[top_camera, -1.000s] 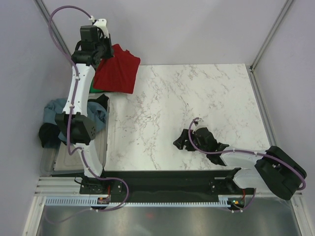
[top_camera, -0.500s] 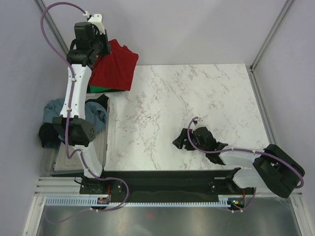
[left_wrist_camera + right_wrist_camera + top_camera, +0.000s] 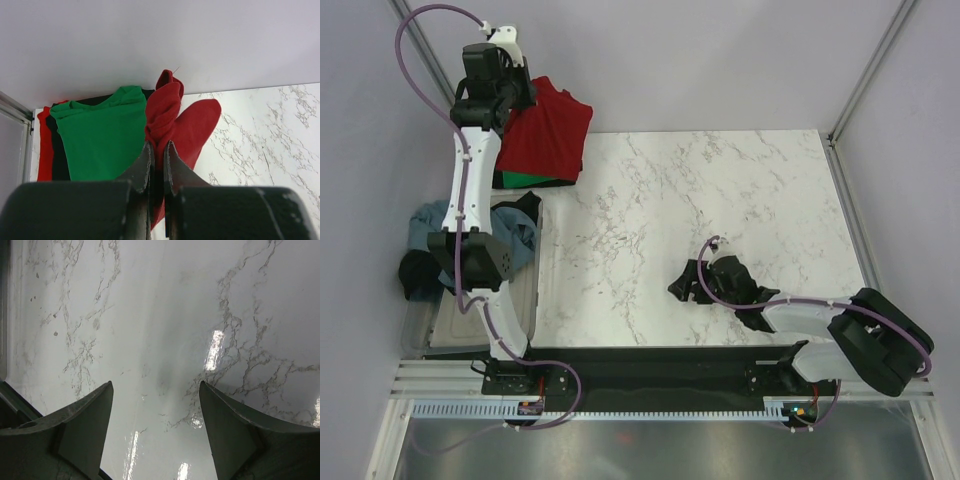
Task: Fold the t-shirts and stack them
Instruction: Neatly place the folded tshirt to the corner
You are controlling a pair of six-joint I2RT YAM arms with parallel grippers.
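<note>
The hanging dark red t-shirt leaves the green shirt [image 3: 102,137] partly bare, so next my left gripper will lower, shifting to the left in the top view over the stack.
My left gripper [image 3: 525,97] is at the far left corner, shut on the dark red t-shirt [image 3: 548,135], which hangs folded from it over a stack. In the left wrist view the red shirt [image 3: 185,125] is pinched between the fingers [image 3: 143,162], beside a bright green shirt [image 3: 102,137] lying on a black one [image 3: 56,160] and another red layer [image 3: 44,145]. The green shirt's edge [image 3: 535,180] shows under the red one from above. A grey-blue shirt [image 3: 435,222] and black cloth [image 3: 415,275] lie at the left. My right gripper [image 3: 682,290] is open and empty, low over the marble.
A clear plastic tub [image 3: 450,325] stands at the near left, beside the marble table [image 3: 720,200], with the grey-blue shirt draped over it. Grey walls close in behind and left of the stack. The right wrist view shows only bare marble [image 3: 165,315].
My left gripper has moved left and back toward the far corner, carrying the dark red shirt with it over the stack. The right arm has shifted only slightly.
</note>
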